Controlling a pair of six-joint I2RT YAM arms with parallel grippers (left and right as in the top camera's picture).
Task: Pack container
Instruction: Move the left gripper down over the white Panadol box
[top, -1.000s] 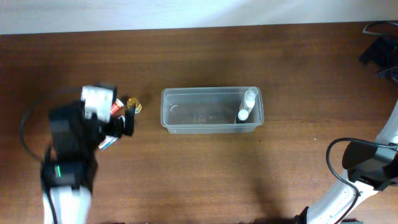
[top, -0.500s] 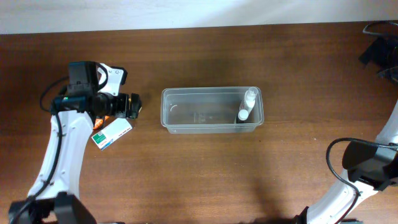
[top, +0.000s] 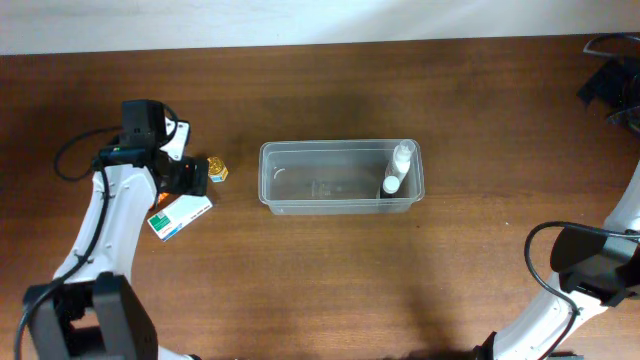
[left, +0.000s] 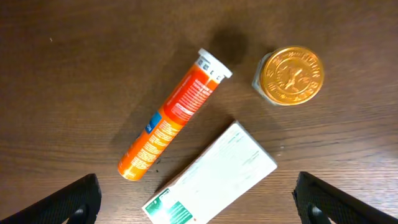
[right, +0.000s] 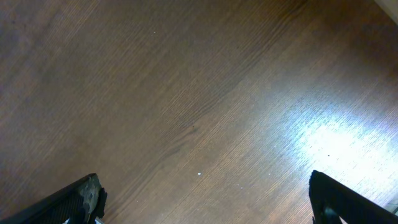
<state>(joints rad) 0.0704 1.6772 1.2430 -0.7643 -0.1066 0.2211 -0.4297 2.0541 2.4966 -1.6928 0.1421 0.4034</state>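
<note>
The green-and-white box near the jar lies slanted. So my left gripper next comes down onto the plain end of the green-and-white box and turns the fingers across its width.
The clear plastic container stands mid-table in the overhead view. Two small white bottles lie in its right end. My left gripper hovers left of it, open and empty. In the left wrist view the open jaws are spread above an orange tube, a gold-lidded jar and a green-and-white box, all lying on the table. The jar and box also show in the overhead view. My right gripper is open over bare wood.
The right arm's base sits at the right edge with a black cable. The left arm's cable loops near the left edge. The brown wooden table ends at a pale wall along the back.
My left arm has swung back and down, uncovering the green-and-white box. The gripper has since drawn slightly left, so the gold jar shows beside it. The right arm and the container have not moved.
</note>
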